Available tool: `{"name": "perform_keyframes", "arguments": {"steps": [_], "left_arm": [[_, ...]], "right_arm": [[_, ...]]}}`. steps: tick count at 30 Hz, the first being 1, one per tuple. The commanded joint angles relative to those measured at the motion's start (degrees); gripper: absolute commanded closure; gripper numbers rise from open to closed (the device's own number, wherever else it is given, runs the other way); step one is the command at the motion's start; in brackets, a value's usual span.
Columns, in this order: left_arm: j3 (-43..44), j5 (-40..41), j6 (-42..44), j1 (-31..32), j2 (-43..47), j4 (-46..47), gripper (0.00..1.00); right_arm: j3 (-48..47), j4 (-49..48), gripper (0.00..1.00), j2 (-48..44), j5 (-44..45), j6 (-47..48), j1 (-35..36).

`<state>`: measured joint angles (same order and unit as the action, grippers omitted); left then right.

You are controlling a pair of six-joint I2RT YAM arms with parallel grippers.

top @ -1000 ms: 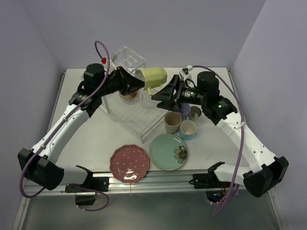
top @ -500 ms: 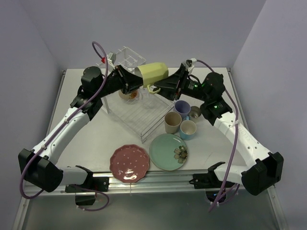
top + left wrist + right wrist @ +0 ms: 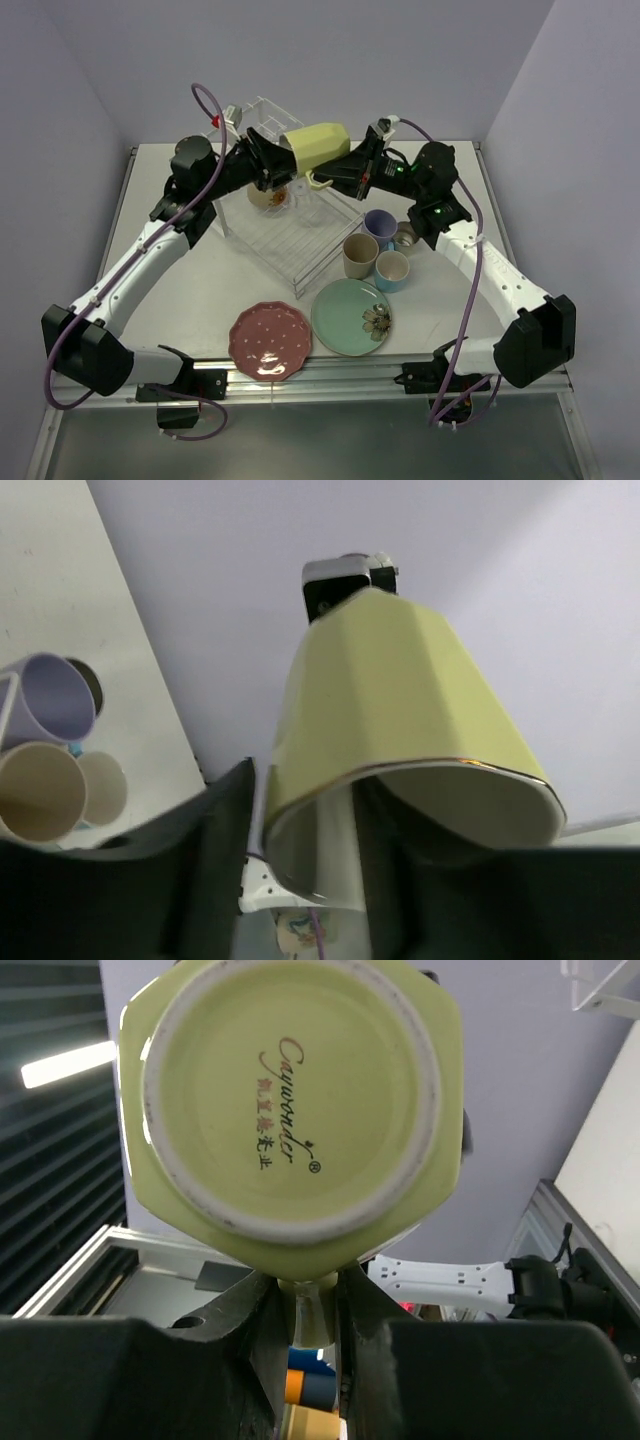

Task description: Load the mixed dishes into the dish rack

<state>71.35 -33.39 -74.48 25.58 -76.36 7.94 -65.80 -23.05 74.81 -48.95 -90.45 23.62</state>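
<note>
Next, my right gripper tilts downward and lowers the cup with its opening down onto the rack's open wires to release it, since the yellow cup [image 3: 315,145] hangs on its side.
A yellow cup [image 3: 315,145] hangs on its side in the air above the dish rack [image 3: 300,235], between both arms. My left gripper [image 3: 278,160] is opening on its rim [image 3: 400,775], one finger inside and one outside [image 3: 225,820]. From the right, my right gripper [image 3: 335,178] is shut on the cup's handle [image 3: 312,1315], under the cup's base [image 3: 290,1100]. On the table lie the pink dotted plate [image 3: 270,340] and the mint plate [image 3: 351,316]. Behind them stand the beige cup [image 3: 360,255], light-blue cup [image 3: 392,270], lavender cup [image 3: 379,225] and small glass [image 3: 407,235].
A cream dish with a flower print [image 3: 270,197] sits at the rack's far left corner. The rack's own white wire upper tier rises at its back, near the back wall. The right forearm reaches over the cluster of cups.
My right gripper has swung up and left to the yellow cup and closed on its handle. The left gripper has lifted the cup slightly and is opening on its rim.
</note>
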Motion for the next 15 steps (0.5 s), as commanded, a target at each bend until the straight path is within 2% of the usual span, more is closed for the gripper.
{"name": "perform_keyframes", "arguments": {"steps": [1,2,3,4,8,10,11,13,14,15], "left_arm": [[3.4,-4.1,2.0,1.5,1.7,-2.9,0.44],[3.6,-3.2,4.8,1.4,2.3,-5.9,0.32],[3.8,-1.1,6.6,1.2,3.0,-9.1,0.02],[4.1,-0.3,8.4,1.1,4.2,-15.6,0.01],[3.7,4.0,16.4,-1.5,7.3,-30.9,0.01],[4.6,10.4,18.9,-2.0,8.9,-38.1,0.01],[5.3,12.3,21.5,-2.2,9.3,-44.5,0.01],[7.0,15.8,25.2,-2.3,9.8,-49.3,0.01],[7.4,16.1,26.4,-2.2,9.7,-51.1,0.01],[7.8,16.5,28.0,-2.2,9.8,-54.1,0.01]], "right_arm": [[-3.6,-1.7,1.00,-0.3,2.3,3.5,0.3],[-3.6,1.0,1.00,-0.5,2.5,6.0,0.2],[-4.0,3.0,1.00,-0.8,3.0,7.6,0.3],[-4.2,5.1,1.00,-1.4,3.4,9.2,0.3],[-4.1,13.7,1.00,-2.2,5.1,16.9,-0.1],[-5.3,18.4,1.00,-2.0,6.8,20.9,-0.2],[-6.0,25.1,1.00,-1.7,8.1,26.3,-0.2],[-10.2,33.3,1.00,0.6,12.6,36.5,0.0],[-11.4,40.6,1.00,1.6,14.7,39.7,0.2],[-14.1,43.6,1.00,3.5,19.4,45.8,0.9]]}}
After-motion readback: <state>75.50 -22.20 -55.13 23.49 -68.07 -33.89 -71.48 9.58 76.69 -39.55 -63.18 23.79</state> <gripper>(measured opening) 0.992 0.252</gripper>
